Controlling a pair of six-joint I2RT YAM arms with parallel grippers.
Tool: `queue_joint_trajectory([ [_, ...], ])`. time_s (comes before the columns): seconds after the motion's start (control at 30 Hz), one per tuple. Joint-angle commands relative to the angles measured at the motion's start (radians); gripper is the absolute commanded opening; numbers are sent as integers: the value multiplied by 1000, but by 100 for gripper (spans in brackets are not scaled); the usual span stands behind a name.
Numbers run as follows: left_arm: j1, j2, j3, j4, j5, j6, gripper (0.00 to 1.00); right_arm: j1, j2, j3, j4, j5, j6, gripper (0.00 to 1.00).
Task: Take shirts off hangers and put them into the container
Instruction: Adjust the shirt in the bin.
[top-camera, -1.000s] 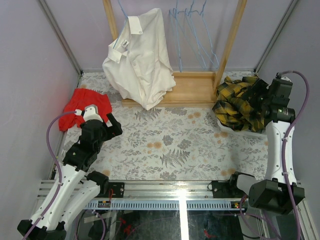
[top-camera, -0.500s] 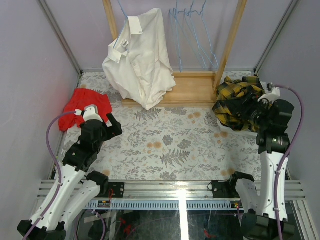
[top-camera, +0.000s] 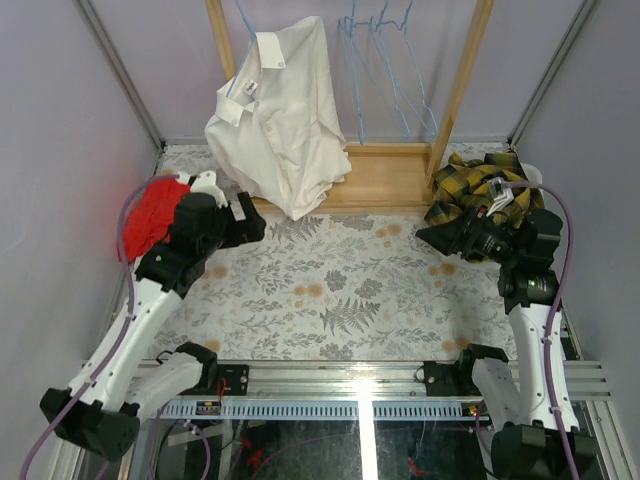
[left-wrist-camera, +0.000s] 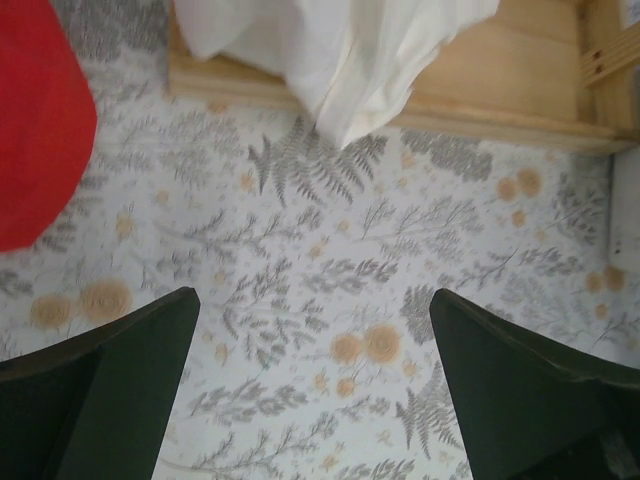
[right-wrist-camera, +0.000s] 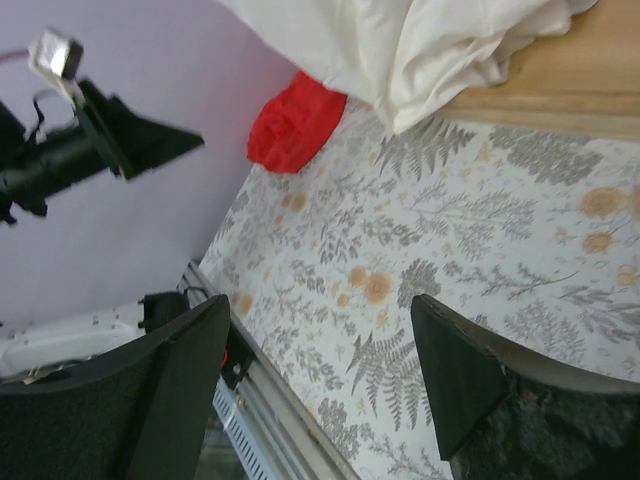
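Note:
The white shirt's shoulder (top-camera: 229, 110) hangs at the blue hanger's low end, above and outward of my left gripper. I should lift my left gripper outward to it next.
One white shirt (top-camera: 275, 120) still hangs on a blue hanger (top-camera: 243, 18) at the left of the rack. Its hem droops over the wooden base (left-wrist-camera: 340, 60) (right-wrist-camera: 430, 40). Several bare light-blue hangers (top-camera: 385, 70) hang to its right. A yellow-and-black plaid shirt (top-camera: 480, 190) lies heaped in the white container (top-camera: 528, 172) at the right. My left gripper (top-camera: 250, 218) (left-wrist-camera: 315, 340) is open and empty over the tablecloth, just short of the white shirt's hem. My right gripper (top-camera: 432, 238) (right-wrist-camera: 318, 340) is open and empty beside the container, pointing left across the table.
A red cloth (top-camera: 150, 210) (left-wrist-camera: 35, 130) (right-wrist-camera: 295, 120) lies at the left behind my left arm. The wooden rack base (top-camera: 385, 175) and its uprights (top-camera: 462, 85) stand at the back. The right wrist view shows the table's metal front rail (right-wrist-camera: 260, 400).
My left arm has lifted and swung forward-right to the white shirt's hem, now hiding part of the red cloth. My right gripper has come off the plaid shirt and turned left.

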Motion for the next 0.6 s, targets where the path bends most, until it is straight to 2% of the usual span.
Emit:
queue_joint_trajectory([
  [0.0, 80, 101, 166, 80, 141, 65, 100, 102, -14, -31, -15, -37, -25, 80],
  [0.17, 289, 278, 397, 107, 349, 71, 100, 249, 9, -48, 7, 33, -26, 81],
  [0.23, 340, 339, 461, 140, 429, 97, 100, 286, 28, -50, 15, 54, -27, 81],
  [0.27, 348, 369, 492, 163, 470, 137, 100, 299, 34, -50, 16, 61, -26, 81],
  [0.43, 361, 467, 572, 284, 420, 184, 100, 324, 47, -57, 10, 67, -29, 81],
  [0.57, 370, 568, 665, 289, 482, 231, 100, 326, 26, -58, -23, 66, -50, 81],
])
